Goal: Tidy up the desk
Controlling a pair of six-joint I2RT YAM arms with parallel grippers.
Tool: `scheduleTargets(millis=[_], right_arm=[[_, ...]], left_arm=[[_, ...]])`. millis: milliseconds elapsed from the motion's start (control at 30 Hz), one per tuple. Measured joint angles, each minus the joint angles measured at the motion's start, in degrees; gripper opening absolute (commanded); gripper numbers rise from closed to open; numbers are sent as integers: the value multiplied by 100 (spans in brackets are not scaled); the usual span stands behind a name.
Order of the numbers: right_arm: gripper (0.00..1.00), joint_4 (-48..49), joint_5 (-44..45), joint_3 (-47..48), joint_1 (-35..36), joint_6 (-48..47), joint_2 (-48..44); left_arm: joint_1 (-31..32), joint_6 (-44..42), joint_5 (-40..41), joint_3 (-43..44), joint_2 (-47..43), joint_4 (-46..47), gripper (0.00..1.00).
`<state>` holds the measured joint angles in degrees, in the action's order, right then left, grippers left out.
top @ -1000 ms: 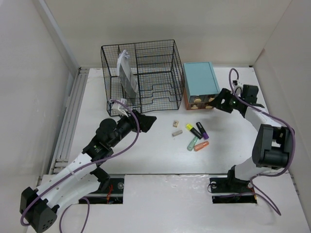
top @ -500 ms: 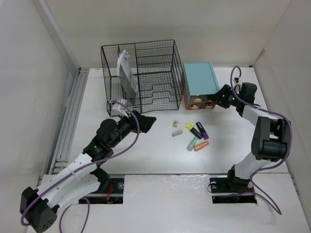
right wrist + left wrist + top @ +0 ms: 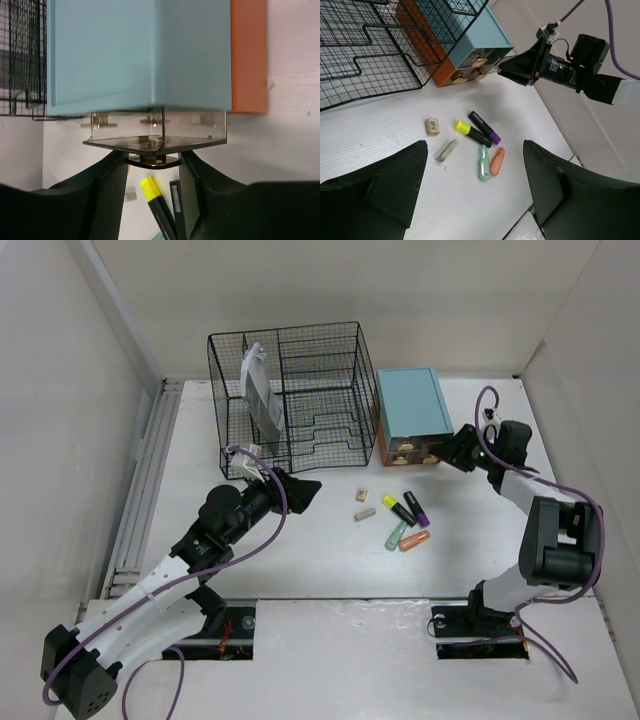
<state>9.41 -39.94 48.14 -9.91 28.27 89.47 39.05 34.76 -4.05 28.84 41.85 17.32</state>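
My left gripper is high and off to the side of the grey eraser and will lower its fingers toward it, to the gripper's right in the top view, turning them to the eraser's slant.
The desk is a white tabletop. At its back stands a teal drawer box on an orange base. My right gripper is at the box's front, shut on the brass knob of a clear drawer that is pulled out a little. Loose on the desk lie a yellow highlighter, a purple one, a green case, an orange case, a grey eraser and a tan eraser. My left gripper hovers open and empty to their left, also shown in the left wrist view.
A black wire-mesh organizer stands at the back left of the box, with a white-and-grey item upright in its left slot. A grey metal rail runs along the left edge. Pale walls close in the desk.
My right gripper moved in to the drawer box's front, then drew back a little toward the near side. The left arm has not moved.
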Motion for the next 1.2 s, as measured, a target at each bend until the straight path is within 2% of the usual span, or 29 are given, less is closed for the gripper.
scheduleTargets(millis=[233, 467, 500, 600, 733, 933, 1100, 1167, 1200], right_arm=[[30, -675, -11, -439, -72, -614, -748], [37, -1659, -278, -411, -262, -1414, -997], [51, -1792, -323, -402, -304, -1510, -1025], [79, -2151, -393, -393, -354, -1810, -1060], [88, -2656, -560, -393, -372, -2124, -1034], [89, -3353, -1010, -214, -400, -2566, -1080], [88, -4107, -1506, 166, -396, -3130, -1532], [84, -4474, -1742, 356, -361, -3447, -1674], [78, -4682, -1904, 463, -330, -3670, -1685]], left_arm=[[0, 2, -2, 0, 0, 2, 74], [0, 2, -2, 0, 0, 2, 74], [0, 2, -2, 0, 0, 2, 74], [0, 2, -2, 0, 0, 2, 74], [0, 2, -2, 0, 0, 2, 74], [0, 4, -2, 0, -42, 2, 74], [0, 2, -9, -15, -24, 44, 74], [22, 4, -9, -22, 98, 94, 74], [42, 2, -11, -22, 210, 133, 72]])
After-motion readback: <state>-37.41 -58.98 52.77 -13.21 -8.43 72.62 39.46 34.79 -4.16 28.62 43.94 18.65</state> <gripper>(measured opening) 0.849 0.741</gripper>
